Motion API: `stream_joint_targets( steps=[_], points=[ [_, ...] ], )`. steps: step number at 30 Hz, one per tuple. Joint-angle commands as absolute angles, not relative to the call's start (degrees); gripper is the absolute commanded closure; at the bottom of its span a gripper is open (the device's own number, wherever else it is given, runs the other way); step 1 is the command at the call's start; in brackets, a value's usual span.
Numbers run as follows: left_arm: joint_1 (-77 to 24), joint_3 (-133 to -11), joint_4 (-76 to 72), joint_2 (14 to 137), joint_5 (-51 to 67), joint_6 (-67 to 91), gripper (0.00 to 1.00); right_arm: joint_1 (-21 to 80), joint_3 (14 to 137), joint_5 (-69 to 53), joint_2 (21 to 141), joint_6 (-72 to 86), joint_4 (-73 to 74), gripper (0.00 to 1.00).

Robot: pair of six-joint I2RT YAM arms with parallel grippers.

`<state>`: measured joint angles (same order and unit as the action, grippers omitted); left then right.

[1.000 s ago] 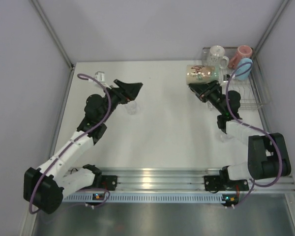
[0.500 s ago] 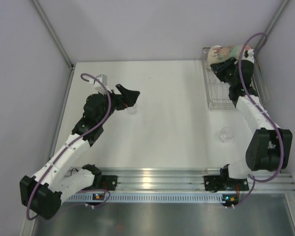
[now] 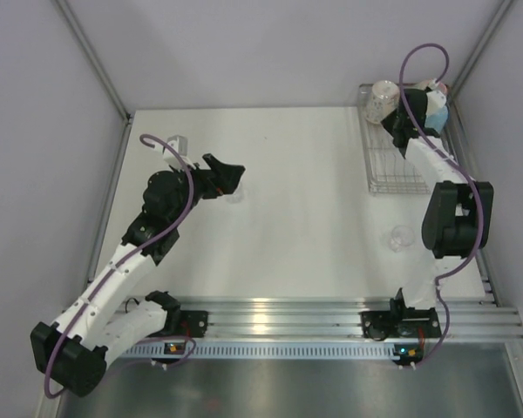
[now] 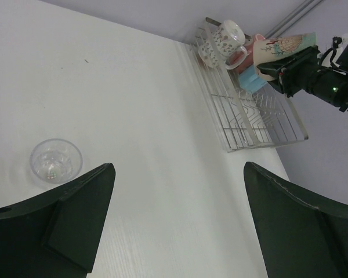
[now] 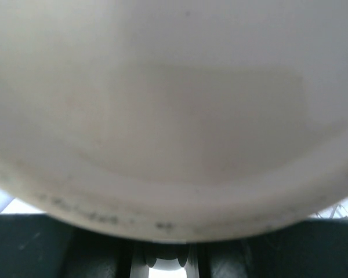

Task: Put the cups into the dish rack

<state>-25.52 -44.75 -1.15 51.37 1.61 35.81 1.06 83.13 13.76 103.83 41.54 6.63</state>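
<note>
I should move my right gripper toward the white patterned mug and lower it into the rack beside that mug, because the cream patterned mug (image 4: 284, 45) is hanging above the light blue mug.
The dish rack (image 3: 397, 170) stands at the far right of the table; it also shows in the left wrist view (image 4: 261, 119). At its far end are the white patterned mug (image 3: 383, 97) (image 4: 223, 40), the pinkish-red mug (image 4: 252, 49) and the light blue mug (image 3: 436, 109) (image 4: 252, 81). My right gripper (image 3: 414, 109) (image 4: 296, 65) is shut on the cream patterned mug (image 4: 284, 45), holding it above the rack's far end. The mug's bottom (image 5: 174, 116) fills the right wrist view. My left gripper (image 3: 227, 171) (image 4: 177, 220) is open and empty over the table's left half.
A clear glass (image 3: 234, 193) (image 4: 56, 160) stands just under my left gripper. A second clear glass (image 3: 401, 237) stands near the right arm, in front of the rack. Walls close off the left, back and right.
My right gripper has carried the cream mug from beside the rack's left edge over its far end. My left arm has drawn back a little.
</note>
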Motion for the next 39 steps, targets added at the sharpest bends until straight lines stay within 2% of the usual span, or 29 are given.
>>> stream_joint_targets(
  steps=[1,7,22,39],
  points=[
    [-25.31,-44.82,-1.05,50.62,0.88,33.84,0.02,3.51,91.49,23.81,104.58,36.57,-0.18,1.00],
    [-25.31,-45.09,-1.14,51.94,0.79,33.14,0.02,4.66,96.50,29.44,110.56,35.24,3.24,1.00],
    [-25.31,-45.44,-1.49,54.76,1.85,32.61,0.02,6.50,107.92,37.26,122.68,44.12,11.24,1.00],
    [-25.31,-45.18,-2.02,55.20,1.58,31.99,0.02,7.65,114.34,41.75,128.93,47.72,14.06,1.00]
  ],
)
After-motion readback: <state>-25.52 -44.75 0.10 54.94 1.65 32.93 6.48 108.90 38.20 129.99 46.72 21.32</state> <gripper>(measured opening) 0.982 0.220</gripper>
